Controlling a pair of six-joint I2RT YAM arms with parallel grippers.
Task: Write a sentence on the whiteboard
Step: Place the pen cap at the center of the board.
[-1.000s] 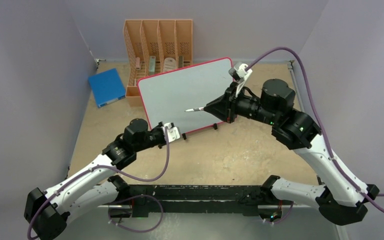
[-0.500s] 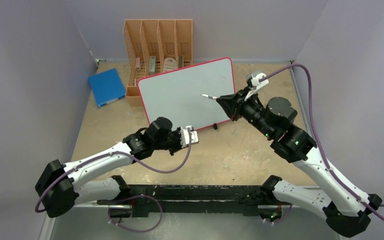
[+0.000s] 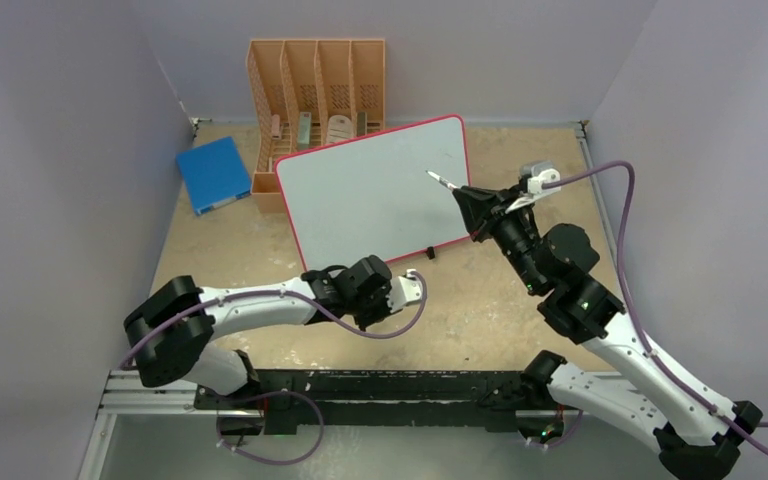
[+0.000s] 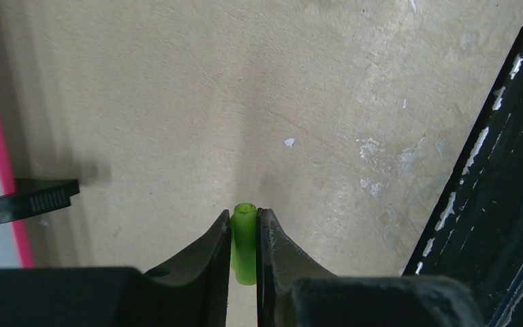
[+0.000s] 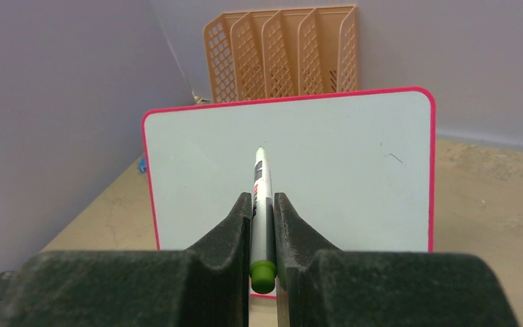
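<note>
My left gripper carries the green marker cap down a little toward the bare table next, before it opens.
The whiteboard (image 3: 375,190) stands tilted on small black feet, its red-pink rim (image 4: 3,136) and one foot (image 4: 34,197) at the left of the left wrist view. No sentence shows on its face (image 5: 340,170), only a faint short stroke (image 5: 395,158). My right gripper (image 3: 468,197) is shut on a white marker (image 5: 262,184) with a green end, whose tip points at the board's right part without clearly touching it. My left gripper (image 3: 412,291) hovers low over the table in front of the board, shut on a green marker cap (image 4: 245,242).
An orange file rack (image 3: 317,90) stands behind the board and a blue book (image 3: 213,173) lies at the back left. Grey walls close in both sides. The black base rail (image 4: 504,204) runs close on the near side of the left gripper.
My left arm drew back from the board's lower edge toward the near side and right. My right gripper carried the marker rightward and slightly down, toward the board's right edge.
</note>
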